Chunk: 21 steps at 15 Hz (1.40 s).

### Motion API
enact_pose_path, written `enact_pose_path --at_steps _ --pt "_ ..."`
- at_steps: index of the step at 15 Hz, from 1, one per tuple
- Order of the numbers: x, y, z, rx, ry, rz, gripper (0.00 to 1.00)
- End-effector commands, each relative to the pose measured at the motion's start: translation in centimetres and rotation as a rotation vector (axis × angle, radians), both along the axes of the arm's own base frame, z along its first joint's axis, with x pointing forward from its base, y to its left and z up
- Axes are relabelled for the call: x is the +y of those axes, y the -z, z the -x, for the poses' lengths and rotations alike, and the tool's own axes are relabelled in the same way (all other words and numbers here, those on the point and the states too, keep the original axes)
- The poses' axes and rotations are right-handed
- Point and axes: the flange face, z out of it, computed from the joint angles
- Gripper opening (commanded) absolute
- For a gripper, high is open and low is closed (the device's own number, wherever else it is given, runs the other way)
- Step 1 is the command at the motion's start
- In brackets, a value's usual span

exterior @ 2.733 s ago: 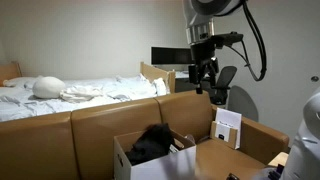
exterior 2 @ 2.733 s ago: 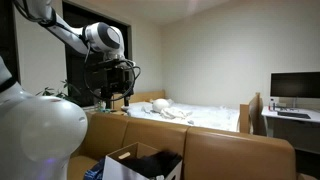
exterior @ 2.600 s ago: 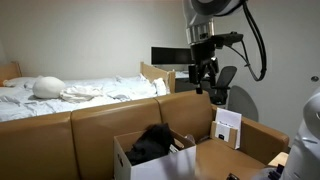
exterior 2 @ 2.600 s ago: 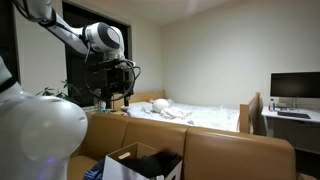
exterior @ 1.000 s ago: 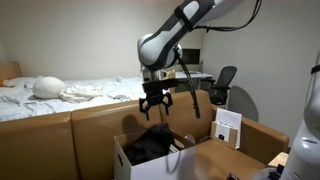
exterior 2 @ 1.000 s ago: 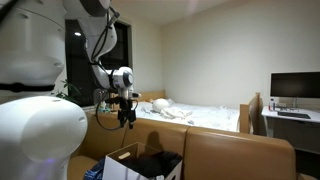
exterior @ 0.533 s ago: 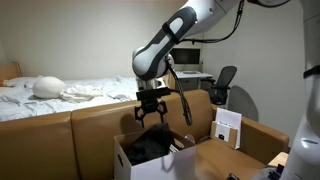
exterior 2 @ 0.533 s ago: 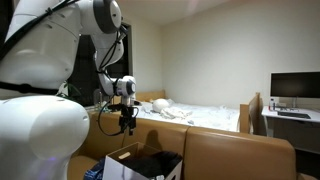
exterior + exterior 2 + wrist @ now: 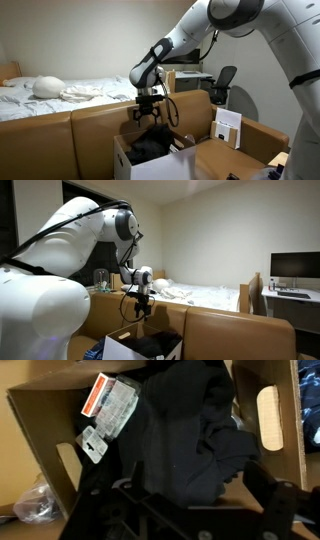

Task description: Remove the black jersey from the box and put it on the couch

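My gripper moves down into the box (image 9: 124,160) next and closes on the jersey's top, away from the tags.
The black jersey (image 9: 150,146) lies bunched in an open cardboard box (image 9: 124,160) on the brown couch (image 9: 60,128). In the wrist view the jersey (image 9: 185,430) fills the box (image 9: 40,435), with red and white packaging at its edge. My gripper (image 9: 147,119) hangs just above the jersey, fingers pointing down and spread. It also shows over the box (image 9: 118,345) and jersey (image 9: 160,343) in an exterior view (image 9: 141,309). In the wrist view the open fingers (image 9: 190,510) straddle the cloth and hold nothing.
A bed with white bedding (image 9: 70,90) stands behind the couch back. A desk with a monitor (image 9: 295,268) and an office chair (image 9: 222,85) are further off. A brown carton (image 9: 228,127) stands beside the box. A clear plastic bag (image 9: 35,510) lies outside the box.
The arm has swung from high beside the desk down and across to the box. The gripper now hovers just above the jersey, still open.
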Motion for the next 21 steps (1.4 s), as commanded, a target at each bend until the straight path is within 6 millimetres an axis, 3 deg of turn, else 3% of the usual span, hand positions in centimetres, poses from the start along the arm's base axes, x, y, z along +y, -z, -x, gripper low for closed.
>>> enact_pose_path --at_steps 1,4,8,12,15,16,18,21 --pt "2.6 5.4 -2.6 0.076 -0.093 -0.155 1.0" --pt "4.6 10.8 -2.6 0.179 -0.142 -0.258 1.0" --pt "4.2 17.5 -0.5 0.423 -0.059 -0.205 1.0" --pt "1.2 19.2 -0.3 0.517 0.095 -0.123 1.0" --pt "1.1 20.2 -0.2 0.582 0.116 -0.087 1.0" --pt "1.3 20.4 -0.2 0.592 0.115 -0.091 0.75" --pt "2.3 20.9 -0.2 0.623 0.089 -0.116 0.67" --pt "2.7 21.3 -0.5 0.64 0.082 -0.139 0.45"
